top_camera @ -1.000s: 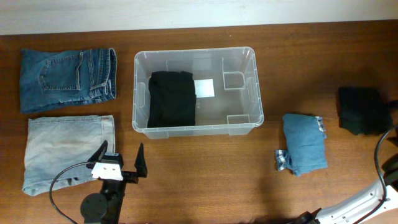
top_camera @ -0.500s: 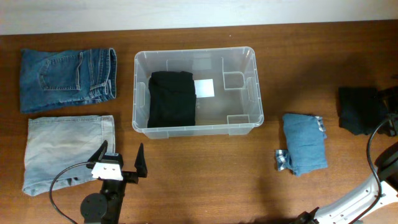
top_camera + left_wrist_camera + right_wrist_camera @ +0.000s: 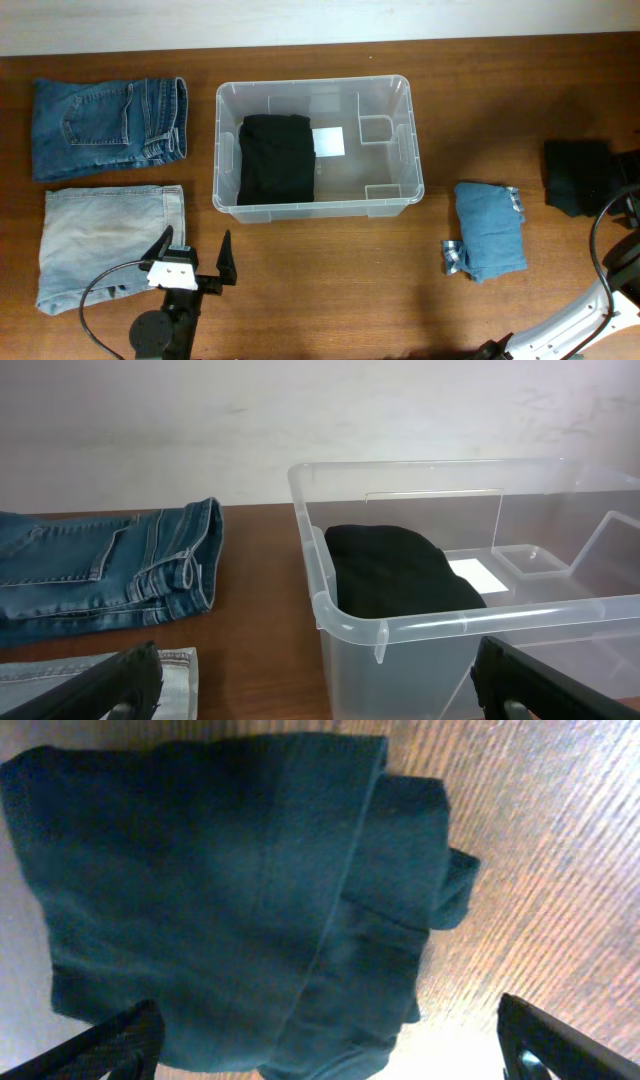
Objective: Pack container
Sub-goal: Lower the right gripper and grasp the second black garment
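The end of the folded dark garment point(image 3: 604, 182) point(image 3: 288, 1042) nearest the robot's right gripper is still below its open fingers, so the right gripper needs to go down onto that end of the garment next.
The clear container point(image 3: 316, 208) stands at the table's middle with a folded black garment point(image 3: 277, 158) in its left half and a white label point(image 3: 328, 142) on its base. My left gripper point(image 3: 195, 262) is open and empty, in front of the container's left corner. The left wrist view shows the container point(image 3: 420, 622) and the black garment point(image 3: 395, 572) ahead of the gripper point(image 3: 320, 700). My right gripper point(image 3: 330, 1055) is open, just above a folded dark garment point(image 3: 230, 900) that lies at the table's far right point(image 3: 580, 177).
Dark blue jeans point(image 3: 108, 125) lie at the back left, light blue jeans point(image 3: 105, 240) in front of them. A folded blue garment point(image 3: 490, 230) lies right of the container. The right arm's cable point(image 3: 600, 260) loops at the right edge.
The right arm has shifted a little along the table's right edge beside the dark garment. The left arm and the clothes have not moved.
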Motion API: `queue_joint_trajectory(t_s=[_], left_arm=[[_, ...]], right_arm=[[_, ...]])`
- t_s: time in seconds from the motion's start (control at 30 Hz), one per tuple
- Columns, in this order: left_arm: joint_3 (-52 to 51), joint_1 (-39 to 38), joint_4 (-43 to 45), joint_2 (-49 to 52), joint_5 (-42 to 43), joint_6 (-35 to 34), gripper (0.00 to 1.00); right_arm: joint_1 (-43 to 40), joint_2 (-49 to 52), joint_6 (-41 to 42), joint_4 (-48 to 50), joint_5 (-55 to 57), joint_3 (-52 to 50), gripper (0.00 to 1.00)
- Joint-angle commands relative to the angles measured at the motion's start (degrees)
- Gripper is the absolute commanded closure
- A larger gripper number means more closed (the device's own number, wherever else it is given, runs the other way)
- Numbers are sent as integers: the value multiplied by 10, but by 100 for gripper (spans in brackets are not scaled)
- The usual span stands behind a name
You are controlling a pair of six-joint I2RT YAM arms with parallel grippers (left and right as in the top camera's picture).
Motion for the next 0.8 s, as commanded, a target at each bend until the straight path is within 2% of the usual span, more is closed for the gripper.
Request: queue_joint_trajectory(t_s=[0.0, 0.33, 0.77], left_arm=[[-3, 3, -1, -4, -2, 9, 1], [-3, 3, -1, -4, -2, 9, 1], [-3, 3, -1, -4, -2, 9, 1]], right_arm=[[0, 11, 3, 9, 24, -16, 1], [0, 11, -23, 115, -28, -109, 1], [9, 11, -23, 155, -37, -115, 1]])
